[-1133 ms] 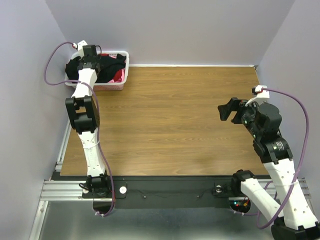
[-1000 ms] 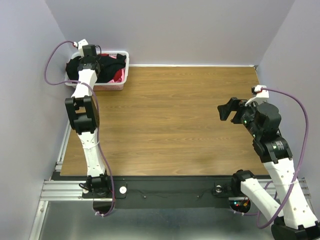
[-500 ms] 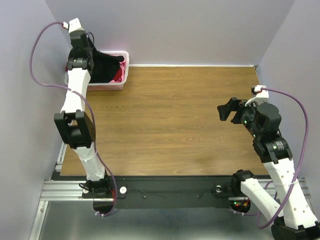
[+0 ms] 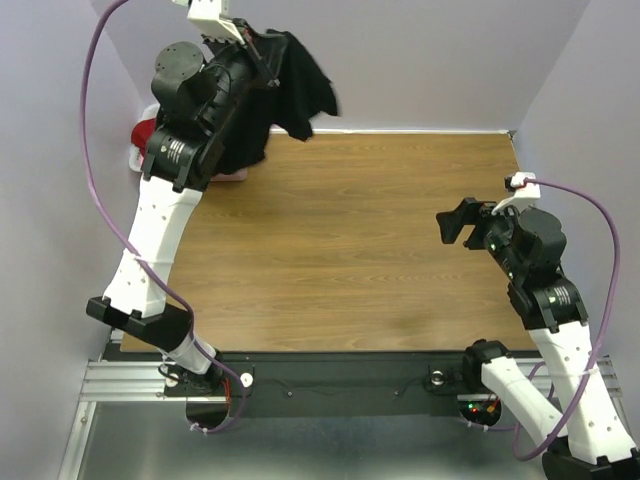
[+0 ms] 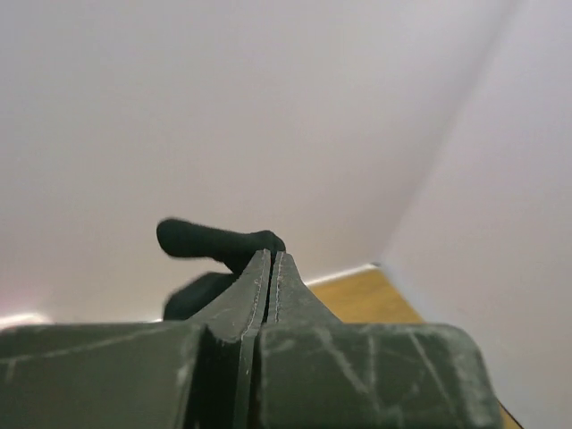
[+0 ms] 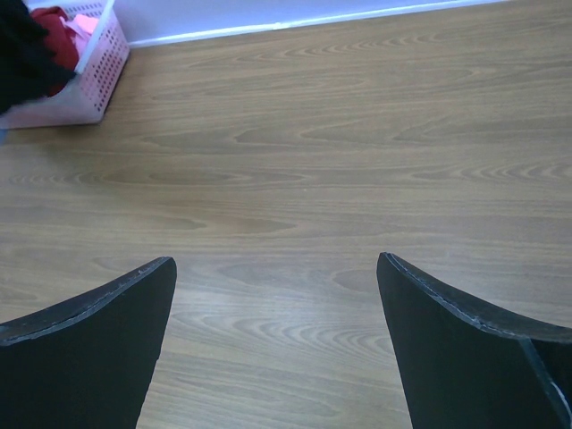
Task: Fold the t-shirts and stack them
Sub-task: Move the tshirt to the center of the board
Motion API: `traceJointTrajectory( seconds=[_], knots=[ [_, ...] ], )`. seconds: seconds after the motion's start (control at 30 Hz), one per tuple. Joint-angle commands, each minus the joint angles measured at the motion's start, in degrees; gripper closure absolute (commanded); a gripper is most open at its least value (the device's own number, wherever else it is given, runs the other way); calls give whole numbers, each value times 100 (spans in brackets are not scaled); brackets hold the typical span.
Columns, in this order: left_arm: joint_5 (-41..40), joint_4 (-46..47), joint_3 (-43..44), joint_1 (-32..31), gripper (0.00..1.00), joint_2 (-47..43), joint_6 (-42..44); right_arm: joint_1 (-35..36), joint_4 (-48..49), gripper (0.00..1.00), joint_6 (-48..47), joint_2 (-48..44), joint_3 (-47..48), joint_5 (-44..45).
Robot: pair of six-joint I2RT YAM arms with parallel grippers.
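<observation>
My left gripper is going to swing toward the right in the top view and then lower to release the black t-shirt [image 4: 302,85] over the far tabletop, because the wood there is bare.
My left gripper [image 4: 268,44] is raised high at the back left and is shut on a black t-shirt [image 4: 302,85], which hangs from it over the table's far edge. In the left wrist view the fingertips [image 5: 271,259] are pressed together with black cloth [image 5: 213,241] bunched just beyond them. A red t-shirt [image 6: 54,22] and a pink one [image 6: 87,21] lie in the basket [image 6: 100,76]. My right gripper [image 4: 455,222] hovers open over the right side of the table with nothing between its fingers [image 6: 98,340].
The white slotted basket stands in the back left corner, largely hidden behind the left arm in the top view. Pale grey-white walls enclose the wooden table [image 4: 350,240] on three sides. The black rail [image 4: 340,380] runs along the near edge.
The left arm has lifted out of the basket, pulling the black t-shirt up and to the right into the air. The right arm has stayed put.
</observation>
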Motion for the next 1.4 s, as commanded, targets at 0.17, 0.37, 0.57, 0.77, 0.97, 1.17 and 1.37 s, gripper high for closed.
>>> traceJointTrajectory(
  seconds=[0.17,0.37,0.57,0.77,0.97,1.17,1.37],
  knots=[
    [1534,716,544,-902,100,-509,-523,47,96,0,-191,-275,313,584],
    [2219,1393,764,-1262,100,-220,-1042,47,96,0,-253,-354,330,839],
    [2020,1534,-348,-1325,100,-368,-841,47,79,0,-226,-407,304,769],
    [780,1631,-2606,-632,100,-896,-446,47,17,0,-296,-495,128,541],
    [-195,1702,-3008,-85,91,437,388,47,-44,0,-121,-48,-30,101],
    [-706,1042,-1241,-278,20,1925,715,47,-360,0,46,743,-21,-435],
    [-1321,638,-1757,-1174,7,1171,576,47,-791,0,230,1824,-39,-1007]
  ],
)
